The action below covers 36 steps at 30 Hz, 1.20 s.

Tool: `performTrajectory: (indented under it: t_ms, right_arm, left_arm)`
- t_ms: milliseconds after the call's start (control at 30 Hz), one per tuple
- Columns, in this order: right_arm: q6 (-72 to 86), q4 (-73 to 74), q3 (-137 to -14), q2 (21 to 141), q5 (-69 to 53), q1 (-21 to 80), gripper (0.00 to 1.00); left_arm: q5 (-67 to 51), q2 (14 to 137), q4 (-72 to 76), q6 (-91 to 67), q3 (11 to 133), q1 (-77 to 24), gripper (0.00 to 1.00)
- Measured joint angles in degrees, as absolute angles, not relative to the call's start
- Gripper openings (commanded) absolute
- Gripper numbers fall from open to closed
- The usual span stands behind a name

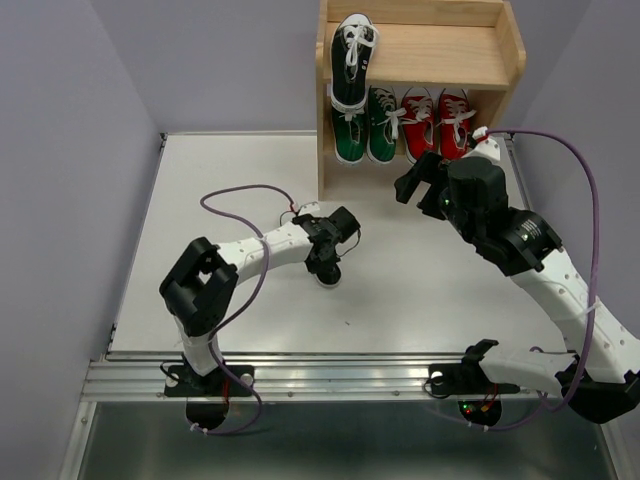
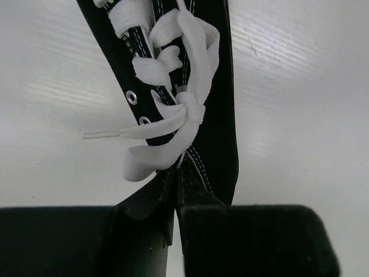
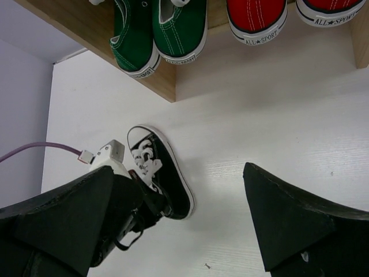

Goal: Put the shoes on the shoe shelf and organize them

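Note:
My right gripper needs to turn next and move down and back onto the black shoe's heel collar (image 1: 328,275) (image 3: 178,203), because the top level of the shoe shelf is bare beside the shoe's mate on the shelf.
My left gripper (image 1: 328,258) is shut on the collar of a black shoe (image 1: 329,277) at the table's middle; the left wrist view shows the jaws (image 2: 176,196) pinching its black canvas (image 2: 216,115) below the white laces. The right wrist view shows this shoe (image 3: 170,167) low over or on the table. My right gripper (image 1: 418,182) is open and empty in front of the shoe shelf (image 1: 500,60). The other black shoe (image 1: 352,60) lies on the top tier's left, overhanging the front edge. The green pair (image 1: 365,128) and red pair (image 1: 438,122) sit on the lower tier.
Purple cables (image 1: 240,190) run along both arms. The shelf's left side panel (image 3: 167,86) stands close beyond the held shoe. The right part of the top tier (image 1: 450,50) holds nothing. Walls close in the table at the left and back.

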State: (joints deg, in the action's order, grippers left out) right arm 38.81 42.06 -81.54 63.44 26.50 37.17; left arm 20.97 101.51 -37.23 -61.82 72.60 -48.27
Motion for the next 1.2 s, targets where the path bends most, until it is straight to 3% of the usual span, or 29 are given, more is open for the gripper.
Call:
performTrajectory:
  t_ms: [67,100,200,400,600,867,1000,1200]
  right_arm:
    - [38.83,42.09,-81.54,63.4,26.5,37.17,1.0]
    - [38.81,42.09,-81.54,63.37,26.5,37.17,1.0]
    - [38.81,42.09,-81.41,63.22,26.5,37.17,1.0]
    - [37.39,43.07,-79.59,62.22,25.36,37.17,1.0]
    - [32.25,42.06,-74.72,63.59,16.82,37.17,1.0]
    - [21.82,40.01,-70.57,76.05,6.92,43.75,1.0]
    - [16.56,36.71,-69.89,82.37,6.15,48.82,1.0]
    - [13.21,32.53,-68.36,91.44,7.07,48.73,1.0]
  left_arm:
    - [19.0,101.45,-37.01,-61.78,72.55,-50.24,0.55]
    - [17.74,101.3,-36.8,-62.39,72.55,-50.98,0.69]
    - [15.64,99.83,-36.88,-61.89,72.55,-52.47,0.84]
    - [14.92,90.78,-39.4,-60.75,73.82,-52.53,0.86]
    - [18.55,80.64,-44.42,-58.26,78.81,-49.58,0.86]
    - [23.38,70.22,-48.31,-53.08,78.37,-31.14,0.85]
    - [24.29,67.53,-48.93,-51.33,78.32,-27.42,0.85]
    - [24.29,66.24,-48.42,-50.37,76.69,-25.85,0.85]
